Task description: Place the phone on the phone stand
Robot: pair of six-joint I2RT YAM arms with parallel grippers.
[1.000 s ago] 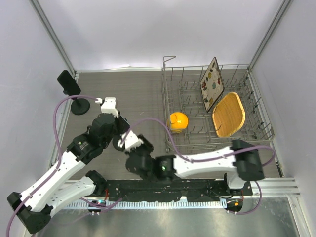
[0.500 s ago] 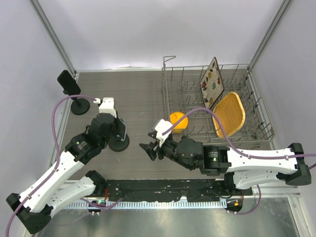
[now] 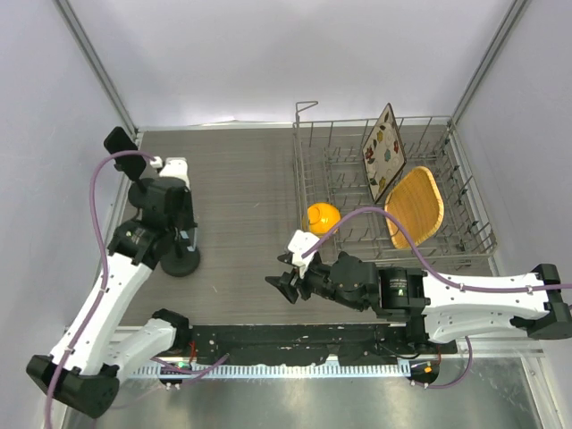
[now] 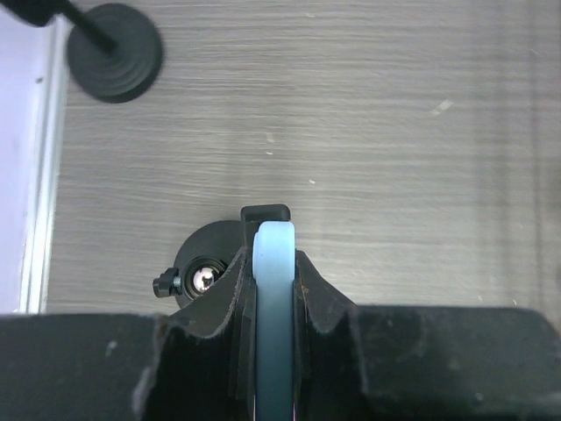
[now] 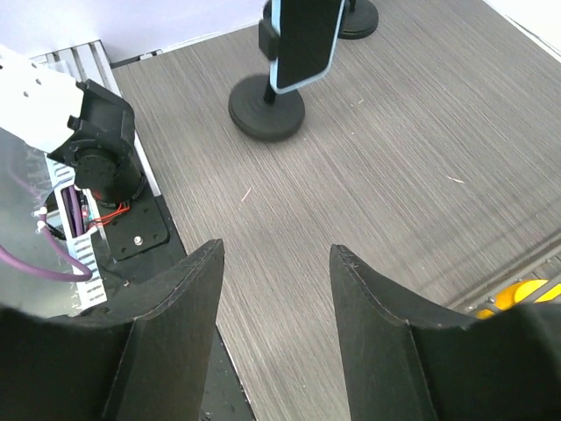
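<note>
The phone and stand should go next to the bare tabletop by the wall (image 4: 83, 200), to the left of my left gripper in the top view, and my left gripper should release them there.
The phone (image 4: 273, 298), in a light blue case, stands on edge between the fingers of my left gripper (image 4: 273, 263), which is shut on it. In the right wrist view the phone (image 5: 305, 39) shows its dark screen, upright against the black clamp of a phone stand with a round base (image 5: 266, 107). That base lies under my left gripper in the top view (image 3: 181, 261), where the gripper (image 3: 181, 234) hides the phone. My right gripper (image 3: 284, 284) is open and empty, high over the table to the right of the stand (image 5: 276, 248).
A second black phone stand (image 3: 119, 143) is at the far left; its round base (image 4: 114, 53) shows in the left wrist view. A wire dish rack (image 3: 349, 122) on the right holds an orange object (image 3: 323, 219), a patterned plate (image 3: 384, 152) and a yellow tray (image 3: 414, 207).
My left gripper moved left with the phone, and the stand's base shifted left with it. My right gripper drew away from the stand to the right and up.
</note>
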